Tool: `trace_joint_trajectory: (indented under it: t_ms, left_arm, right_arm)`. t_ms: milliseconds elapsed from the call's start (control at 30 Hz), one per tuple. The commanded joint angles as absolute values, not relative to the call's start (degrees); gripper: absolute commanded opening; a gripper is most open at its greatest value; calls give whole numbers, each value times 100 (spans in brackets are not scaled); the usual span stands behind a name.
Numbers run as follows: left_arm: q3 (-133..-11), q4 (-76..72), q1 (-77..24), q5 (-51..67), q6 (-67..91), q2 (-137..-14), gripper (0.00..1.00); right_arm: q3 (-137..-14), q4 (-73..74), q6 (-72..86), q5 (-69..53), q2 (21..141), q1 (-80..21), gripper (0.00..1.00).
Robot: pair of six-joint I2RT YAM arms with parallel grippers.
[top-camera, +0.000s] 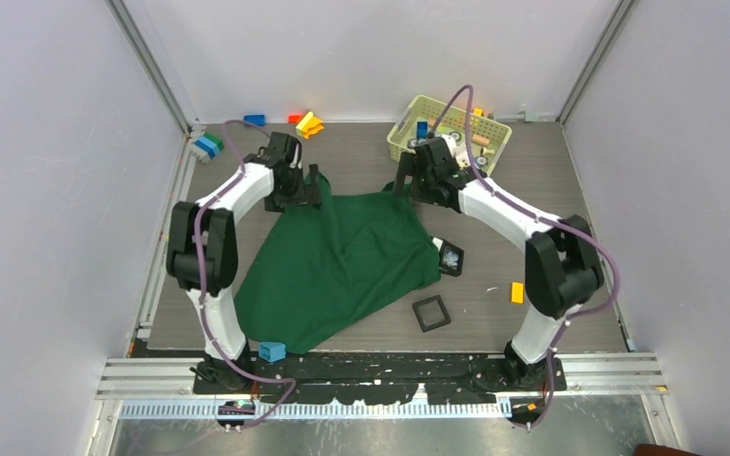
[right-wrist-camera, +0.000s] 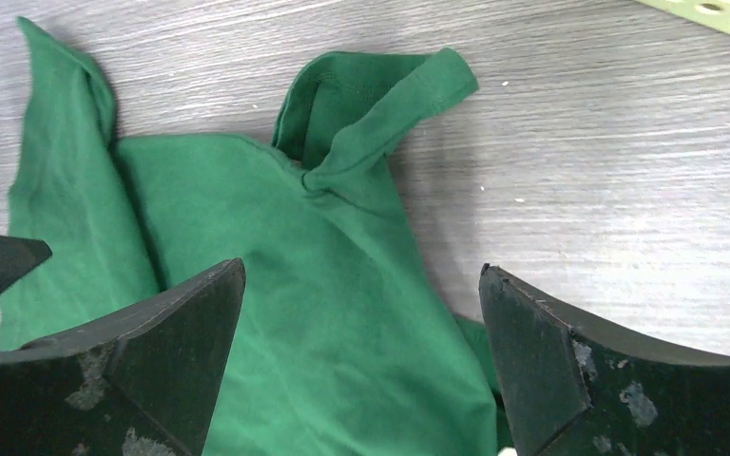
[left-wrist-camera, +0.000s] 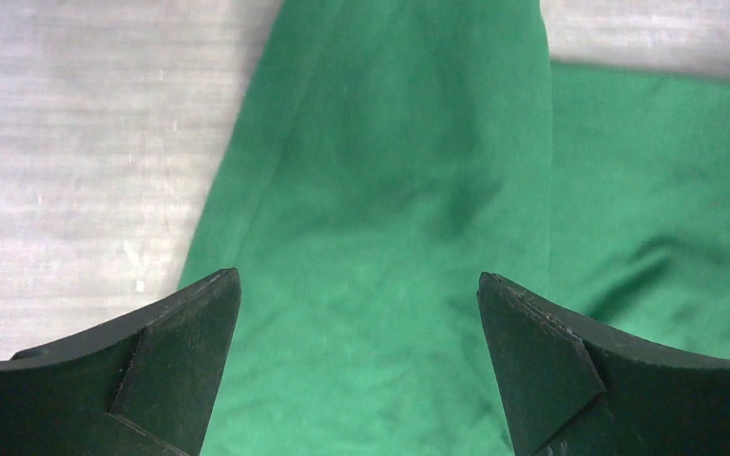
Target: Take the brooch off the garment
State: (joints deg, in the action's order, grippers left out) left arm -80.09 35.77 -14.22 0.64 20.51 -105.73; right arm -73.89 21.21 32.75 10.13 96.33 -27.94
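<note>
The cloth bunches into a pinchable fold at the narrow base of the folded corner, so next I will move my right gripper down with its open fingers on both sides of that base.
The dark green garment (top-camera: 342, 261) lies spread in the middle of the table. The brooch (top-camera: 451, 255), small, whitish and spiky, rests in a small black square tray just off the garment's right edge. My left gripper (top-camera: 297, 190) hovers over the garment's far left corner; in the left wrist view it (left-wrist-camera: 356, 277) is open, with only green cloth (left-wrist-camera: 380, 190) below the gap. My right gripper (top-camera: 407, 180) is at the far right corner; in the right wrist view it (right-wrist-camera: 361, 266) is open above the cloth, near a folded sleeve (right-wrist-camera: 380, 104).
A yellow-green basket (top-camera: 495, 142) of small items stands at the back right. An empty black square tray (top-camera: 431, 313) and an orange block (top-camera: 517, 293) lie right of the garment. A blue block (top-camera: 272, 351) sits at the near edge; coloured blocks (top-camera: 309, 123) line the back.
</note>
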Motion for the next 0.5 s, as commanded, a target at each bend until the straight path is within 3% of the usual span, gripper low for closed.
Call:
trace_joint_trajectory:
  t_ms: [0,100,300,367,400,433,467]
  left_arm:
    - [-8804,3622,-1345,45,1933,-11271,100]
    - [-9100,3796,-1287,-259,1878,-11700,98]
    - [-9198,3745,-1116,155,1872,-12146,79]
    - [-9290,3803,-1088,191,1857,-12314,71]
    - [-9349,3849,-1070,224,1855,-12418,63]
    - [-9411,3892,-1035,293,1874,-12514,54]
    - [-9468,3933,-961,400,1887,-12610,39]
  right_arm:
    - [-7962,1816,3205,1065,10243,-2767,100]
    - [-8328,1772,3217,972,10787,-2761,100]
    - [-8801,1669,3329,810,11656,-2760,97]
    - [-8891,1614,3376,798,11860,-2760,88]
    - [-8955,1599,3408,791,11943,-2760,78]
    - [-8986,1595,3414,782,11966,-2755,72]
    - [-9045,1592,3413,780,11969,-2756,56]
